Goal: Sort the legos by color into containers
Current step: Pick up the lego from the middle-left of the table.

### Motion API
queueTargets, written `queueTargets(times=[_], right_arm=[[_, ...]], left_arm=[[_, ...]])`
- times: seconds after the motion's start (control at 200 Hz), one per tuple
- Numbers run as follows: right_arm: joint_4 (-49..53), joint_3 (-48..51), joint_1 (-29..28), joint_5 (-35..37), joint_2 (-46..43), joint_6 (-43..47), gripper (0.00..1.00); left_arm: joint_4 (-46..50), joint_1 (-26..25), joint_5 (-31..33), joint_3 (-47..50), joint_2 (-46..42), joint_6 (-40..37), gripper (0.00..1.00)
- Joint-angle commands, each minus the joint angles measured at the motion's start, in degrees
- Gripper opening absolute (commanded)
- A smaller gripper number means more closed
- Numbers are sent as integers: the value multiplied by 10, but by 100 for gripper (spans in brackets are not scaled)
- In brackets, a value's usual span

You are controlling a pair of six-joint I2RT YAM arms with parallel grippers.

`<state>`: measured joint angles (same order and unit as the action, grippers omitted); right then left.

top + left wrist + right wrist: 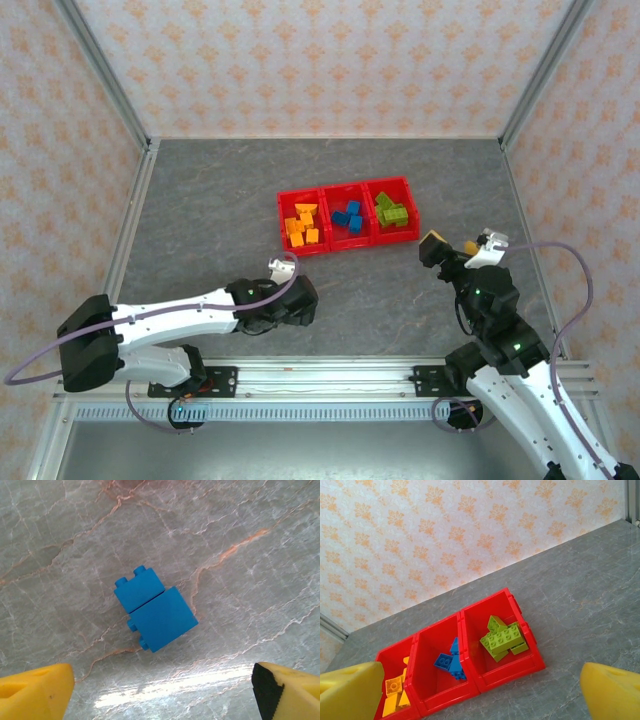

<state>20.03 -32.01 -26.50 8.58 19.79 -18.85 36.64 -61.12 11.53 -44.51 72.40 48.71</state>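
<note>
My left gripper moves down to the larger blue lego next, then closes on the larger blue lego's studded side and its opposite side.
Two blue legos lie touching on the grey table in the left wrist view, a small studded one and a larger one on its side. My left gripper hovers above them, open, its yellow fingertips wide apart and holding nothing. In the top view the left gripper is in front of the containers. The three joined red containers hold orange legos on the left, blue legos in the middle and green legos on the right. My right gripper stands open and empty to their right.
The right wrist view looks down on the containers with the green legos and blue legos inside, between my right gripper's spread fingers. Patterned walls and metal posts enclose the table on three sides.
</note>
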Motion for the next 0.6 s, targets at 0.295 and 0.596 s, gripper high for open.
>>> queueTargets(times=[0.295,0.596], right_arm=[[-20,5,-4,-6,0,4,100],[-22,7,-4,-10,1,3,100]], left_arm=[[-76,14,-12,13,71,67,96],[-136,47,-35,61,71,93,86]])
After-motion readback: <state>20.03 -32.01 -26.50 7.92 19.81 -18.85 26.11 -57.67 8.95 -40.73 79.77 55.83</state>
